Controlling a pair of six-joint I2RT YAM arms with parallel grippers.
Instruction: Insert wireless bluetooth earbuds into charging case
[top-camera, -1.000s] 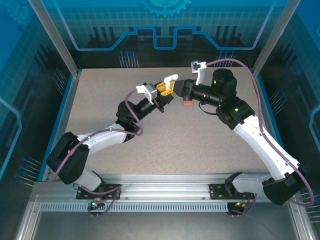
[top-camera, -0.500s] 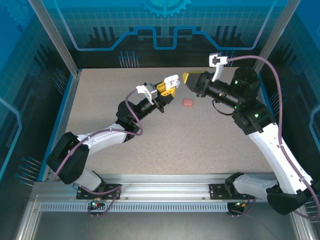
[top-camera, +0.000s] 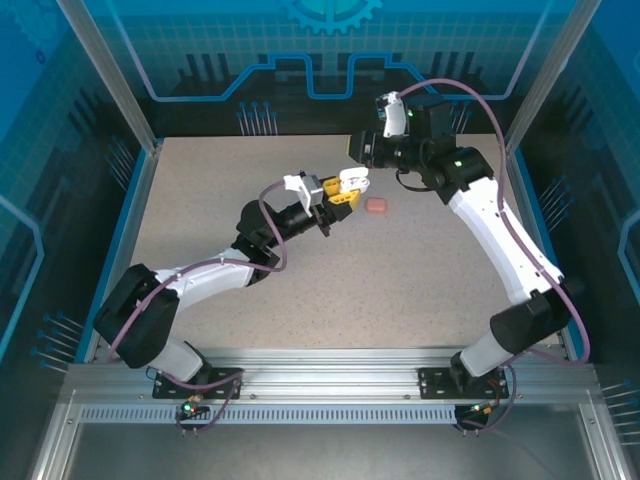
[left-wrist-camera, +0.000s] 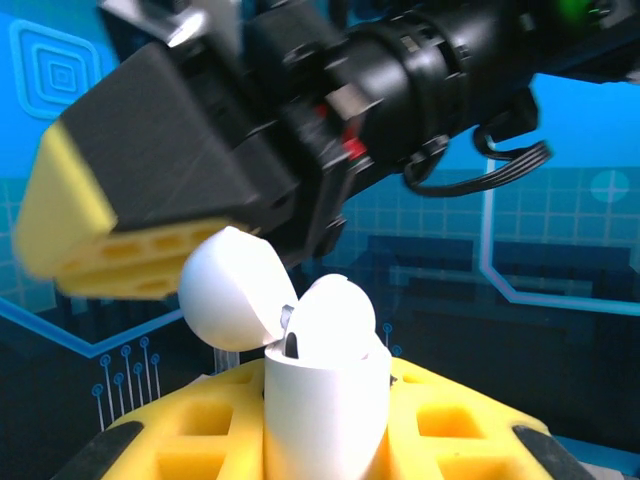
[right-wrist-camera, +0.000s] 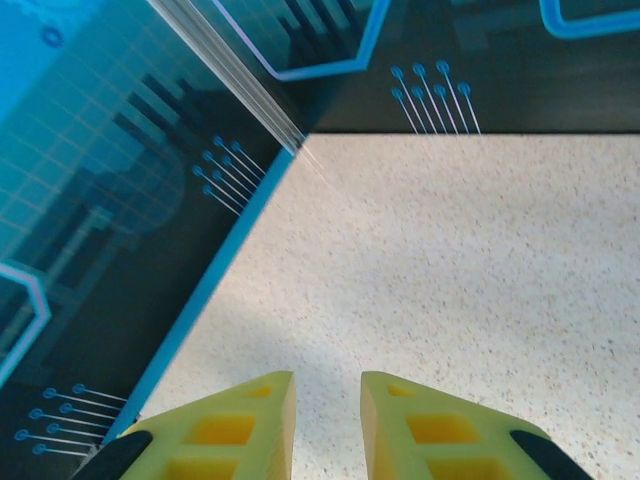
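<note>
The spot on the tabletop (top-camera: 343, 222) beside the pink object is below my left gripper, so the gripper will next move down, tip its fingers downward and let go of the case there.
My left gripper (top-camera: 338, 190) is shut on a white charging case (left-wrist-camera: 322, 410), holding it upright above the middle of the table. The case's lid (left-wrist-camera: 225, 295) is flipped open to the left. A white rounded piece (left-wrist-camera: 338, 315), apparently a white earbud's head, sits in the case's mouth. My right gripper (top-camera: 360, 150) hovers just behind and above the case, and its black and yellow finger (left-wrist-camera: 130, 190) looms over the lid. In the right wrist view this gripper (right-wrist-camera: 327, 420) is open, with only bare table between its fingers. The pink earbuds are out of view.
A small salmon-pink rounded object (top-camera: 376, 204), about the size of a case, lies on the speckled table (top-camera: 400, 280) right of the held case. Blue-edged walls (right-wrist-camera: 215, 275) and aluminium posts close in the table's sides and back.
The right arm drew back from the white case, lifted away to the right, then swung back to sit behind and above it. The left gripper shifted slightly right.
</note>
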